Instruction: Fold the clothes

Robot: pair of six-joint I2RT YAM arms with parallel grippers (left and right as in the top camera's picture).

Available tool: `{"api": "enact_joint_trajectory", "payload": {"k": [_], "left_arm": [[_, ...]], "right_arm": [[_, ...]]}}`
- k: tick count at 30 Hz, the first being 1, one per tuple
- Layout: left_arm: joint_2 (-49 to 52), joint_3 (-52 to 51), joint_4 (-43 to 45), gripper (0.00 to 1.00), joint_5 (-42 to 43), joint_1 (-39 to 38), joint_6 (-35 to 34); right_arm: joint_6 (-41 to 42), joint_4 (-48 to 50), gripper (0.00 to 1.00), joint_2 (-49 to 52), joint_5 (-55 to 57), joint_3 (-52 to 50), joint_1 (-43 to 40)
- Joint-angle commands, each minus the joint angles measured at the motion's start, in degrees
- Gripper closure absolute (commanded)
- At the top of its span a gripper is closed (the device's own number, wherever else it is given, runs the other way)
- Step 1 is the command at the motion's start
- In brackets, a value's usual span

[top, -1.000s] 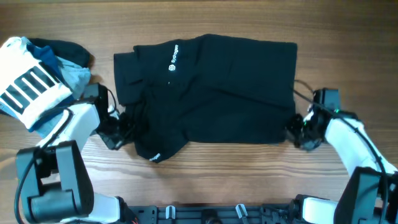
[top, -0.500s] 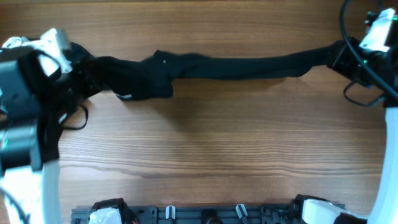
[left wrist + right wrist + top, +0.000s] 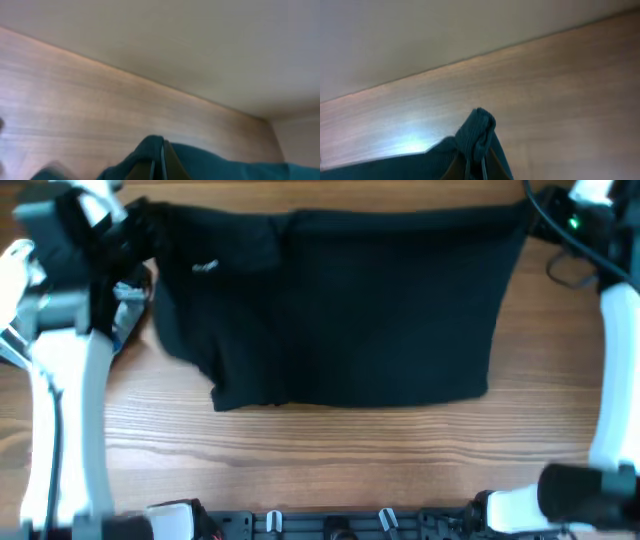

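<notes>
The dark teal shirt hangs above the table, with its edge held only in the fingertips of my left gripper. That edge will slip out on the way down, so my left gripper will need to come down and back toward my base, open, and grip the shirt again.
The dark teal shirt hangs spread out between my two grippers, high over the table, with a small white mark near its upper left. My left gripper is shut on the shirt's top left edge. My right gripper is shut on its top right edge. In the left wrist view a bunched fold of the dark fabric is pinched between the fingers. In the right wrist view a ribbed fold of fabric sits in the shut jaws.
A pile of other garments, white and light blue, lies at the left edge behind the left arm. The right arm runs along the right edge. The wooden table shows below the shirt.
Both grippers have lifted the shirt off the table and swung it up. It was stretched into a narrow band half a second ago and now hangs open as a wide sheet.
</notes>
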Motion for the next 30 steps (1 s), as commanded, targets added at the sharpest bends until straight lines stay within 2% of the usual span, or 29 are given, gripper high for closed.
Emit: {"api": "enact_joint_trajectory", "payload": {"k": [1,3,4,5,7,9,10,12,14,15,17,19,20,24,26,29,30], "left_arm": [[8.9,0.9,15.2,0.96,-1.6,-1.7,-3.5],[11.9,3.3,26.1,0.96,-0.5,-1.6,-14.9],[12.1,5.0,30.6,0.96,-0.3,-1.4,-17.3],[12.1,7.5,34.0,0.96,-0.3,-1.4,-17.4],[12.0,13.8,31.7,0.96,-0.2,-1.1,-17.2],[11.9,19.5,24.7,0.96,0.4,-0.7,-13.6],[11.6,21.6,18.4,0.96,0.8,-0.5,-10.6],[10.5,22.3,2.8,0.96,0.8,-0.5,-6.2],[10.5,22.1,-12.7,0.96,0.8,-0.6,-5.2],[11.0,21.5,-22.3,0.96,0.8,-0.9,-4.4],[12.1,19.7,-35.5,0.96,0.8,-2.0,-1.2],[13.5,14.6,-45.2,0.96,0.8,-4.1,0.6],[13.7,11.7,-47.3,0.96,0.6,-5.1,2.1],[13.8,-2.6,-49.0,0.96,0.6,-9.0,3.6],[13.8,-9.2,-45.0,0.96,0.8,-10.7,3.6],[13.8,-15.6,-33.7,0.96,1.9,-13.9,2.5],[13.8,-17.7,-29.0,0.80,1.8,-15.3,0.7]], "right_arm": [[0.0,12.6,0.96,4.9,-2.7,0.6,0.8],[2.6,19.9,0.96,5.1,-2.2,1.8,1.4],[3.8,20.9,0.96,4.9,-1.6,3.3,1.4],[5.0,20.4,0.96,4.7,0.6,6.4,1.4],[4.6,17.5,0.96,4.6,3.9,11.5,1.4],[1.6,12.1,0.96,4.5,7.5,14.8,1.4],[0.1,8.9,0.96,4.5,9.1,15.4,1.4],[-3.4,-0.8,0.96,4.9,13.3,15.3,1.4],[-3.9,-10.5,0.96,5.8,17.7,14.7,1.4],[-3.9,-16.9,0.96,6.7,20.3,14.0,1.4],[-3.9,-25.8,0.96,8.2,24.3,11.3,1.4],[-3.6,-31.4,0.96,8.8,26.3,5.4,1.1],[-3.6,-32.0,0.96,8.8,26.3,2.8,0.9],[-1.4,-33.5,0.96,8.8,26.3,-9.6,0.0],[-1.0,-32.6,0.96,8.8,26.3,-14.0,0.1],[-0.9,-30.1,0.96,8.8,25.0,-17.5,0.1],[-0.9,-29.7,0.96,8.8,24.6,-17.6,0.1]]}}
